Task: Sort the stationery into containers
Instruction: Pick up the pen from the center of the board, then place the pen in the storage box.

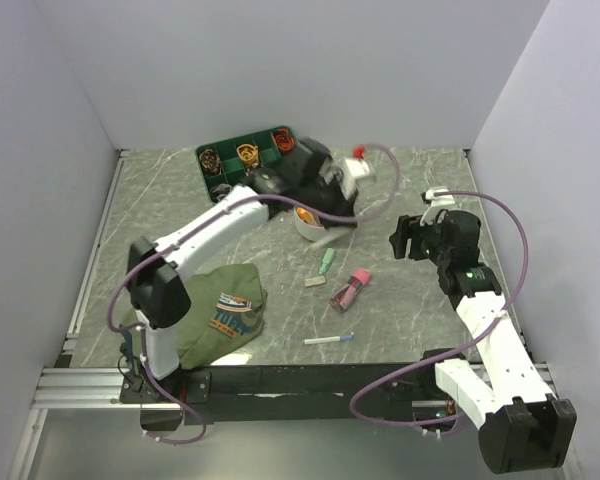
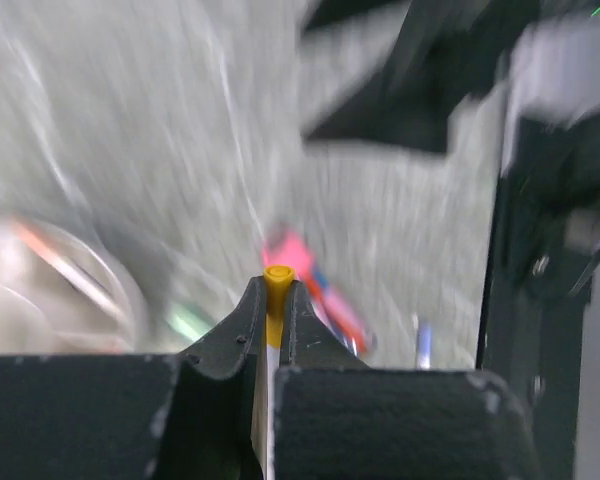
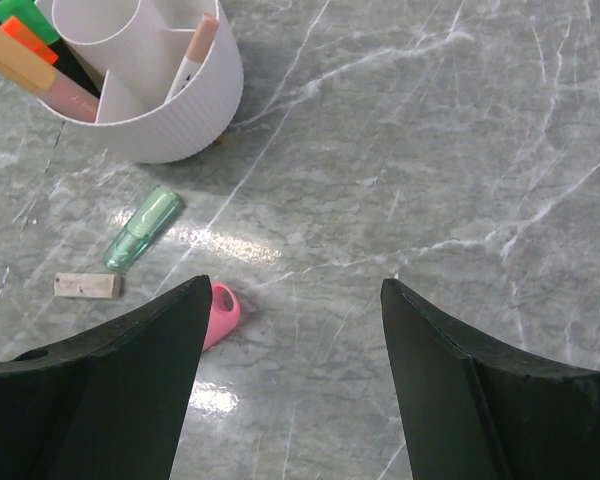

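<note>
My left gripper tilts toward level next and brings the white pen down into the section of the divided cup with the peach-tipped pen (image 3: 195,50), since that section has room.
My left gripper (image 2: 278,285) is shut on a white pen with a yellow cap (image 2: 278,278); the left wrist view is blurred. In the top view it (image 1: 332,212) hangs over the round white cup (image 1: 308,228). The divided cup (image 3: 180,120) holds orange, yellow and green markers (image 3: 25,60) and a peach-tipped pen (image 3: 195,50). On the table lie a green highlighter (image 3: 143,228), a thick pink-ended object (image 1: 350,290) and a white-and-blue pen (image 1: 328,340). To the cup's right my right gripper (image 3: 295,300) stands open and holds nothing, over bare table beside the thick pink-ended object's end (image 3: 220,312).
A small white eraser-like block (image 3: 87,286) lies near the green highlighter. The folded olive shirt (image 1: 225,310) is at the front left by the left arm's base. A green compartment tray (image 1: 242,158) sits at the back. Grey walls close in three sides.
</note>
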Robot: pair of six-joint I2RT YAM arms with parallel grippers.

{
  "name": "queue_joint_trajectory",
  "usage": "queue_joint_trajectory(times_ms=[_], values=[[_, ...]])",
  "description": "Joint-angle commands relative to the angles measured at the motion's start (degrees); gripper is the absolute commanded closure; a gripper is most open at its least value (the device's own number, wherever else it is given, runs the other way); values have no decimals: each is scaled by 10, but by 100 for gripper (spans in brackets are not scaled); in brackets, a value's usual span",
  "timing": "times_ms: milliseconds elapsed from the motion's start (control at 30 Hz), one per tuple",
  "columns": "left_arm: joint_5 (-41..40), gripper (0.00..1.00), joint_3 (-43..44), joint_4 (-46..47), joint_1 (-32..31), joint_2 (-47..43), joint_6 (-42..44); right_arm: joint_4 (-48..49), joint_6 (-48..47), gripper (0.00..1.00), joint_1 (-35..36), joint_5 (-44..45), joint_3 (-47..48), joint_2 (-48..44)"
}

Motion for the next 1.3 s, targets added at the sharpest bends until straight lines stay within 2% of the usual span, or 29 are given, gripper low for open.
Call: queue_joint_trajectory(times_ms=[0,100,233,333,567,700,933,1000,1200,1267], values=[[219,99,-28,223,57,-36,-22,29,-12,24,-9,5,36,6],[260,99,-95,411,83,-32,-73,28,-15,24,-12,8,41,17],[309,99,-90,528,114,23,-123,26,-15,25,-17,10,51,30],[310,99,-82,618,134,66,-171,22,-16,25,-21,12,61,40],[316,99,-49,723,146,161,-242,5,-23,25,-27,19,95,72],[314,99,-31,769,149,200,-282,4,-27,25,-29,22,108,94],[317,99,-32,795,152,237,-288,7,-30,25,-31,18,119,126],[316,91,-43,799,155,238,-284,8,-30,26,-31,15,123,136],[313,77,-61,756,166,229,-236,14,-28,26,-31,7,137,162],[308,66,-69,728,167,217,-205,15,-28,26,-31,3,144,169]])
